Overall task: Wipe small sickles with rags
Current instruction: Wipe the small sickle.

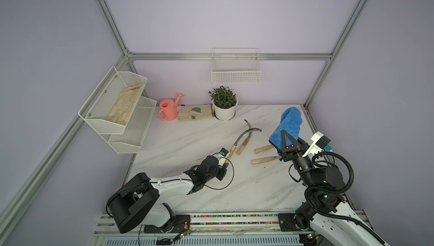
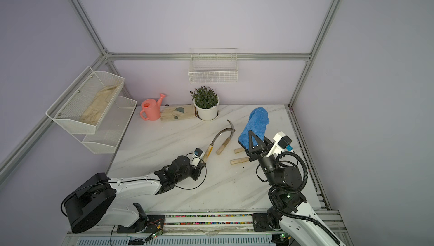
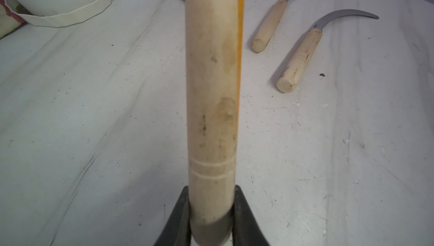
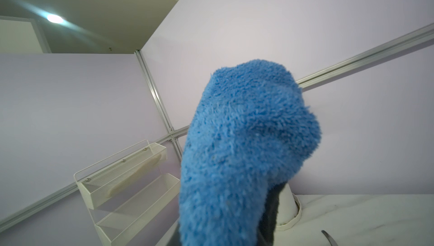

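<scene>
The table is clear on the bare marble [image 1: 225,143] beside the second sickle's handle, so the left gripper needs to move down and slightly outward there next and let go of the held sickle.
My left gripper [image 1: 226,161] is shut on the butt end of one small sickle's pale wooden handle [image 3: 211,92]. Its grey curved blade [image 1: 249,132] points toward the table's back. A second sickle [image 1: 243,145] lies right beside it, its blade partly crossed by the held one. Two more sickles [image 3: 270,24] [image 3: 298,59] lie further right; in both top views only their handles [image 1: 264,149] [image 1: 261,160] show, the blades hidden under my right arm. My right gripper [image 1: 290,139] is shut on the blue fluffy rag [image 1: 287,125] [image 4: 239,150], held upright above those two.
At the back of the marble table [image 1: 187,143] stand a white plant pot [image 1: 224,112], a beige work glove [image 1: 195,112] and a pink watering can [image 1: 168,109]. A mesh shelf [image 1: 115,106] hangs on the left wall, a wire basket [image 1: 236,73] on the back wall.
</scene>
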`<move>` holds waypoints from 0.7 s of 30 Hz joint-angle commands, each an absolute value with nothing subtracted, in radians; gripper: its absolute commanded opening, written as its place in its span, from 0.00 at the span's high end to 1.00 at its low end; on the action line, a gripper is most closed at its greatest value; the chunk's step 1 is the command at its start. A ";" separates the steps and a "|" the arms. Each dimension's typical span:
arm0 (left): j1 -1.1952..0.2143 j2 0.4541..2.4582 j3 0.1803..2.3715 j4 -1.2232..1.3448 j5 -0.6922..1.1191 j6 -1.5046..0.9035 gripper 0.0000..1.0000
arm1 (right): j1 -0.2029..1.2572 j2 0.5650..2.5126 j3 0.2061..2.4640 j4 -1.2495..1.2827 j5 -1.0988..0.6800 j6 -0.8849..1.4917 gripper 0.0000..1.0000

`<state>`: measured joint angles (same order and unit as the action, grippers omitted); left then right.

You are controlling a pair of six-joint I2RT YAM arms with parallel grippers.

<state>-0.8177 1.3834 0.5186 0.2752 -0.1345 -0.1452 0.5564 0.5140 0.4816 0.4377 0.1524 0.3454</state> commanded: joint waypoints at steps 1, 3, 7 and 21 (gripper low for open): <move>-0.805 1.387 0.611 0.191 -0.260 -0.206 1.00 | 0.557 0.523 0.467 0.409 0.258 0.299 1.00; -0.799 1.385 0.632 0.145 -0.284 -0.245 1.00 | 0.557 0.524 0.461 0.409 0.278 0.292 1.00; -0.793 1.386 0.677 0.038 -0.325 -0.295 1.00 | 0.557 0.543 0.453 0.404 0.291 0.293 1.00; -0.756 1.565 0.893 -0.375 -0.380 -0.379 1.00 | 0.557 0.517 0.356 0.345 0.368 0.289 1.00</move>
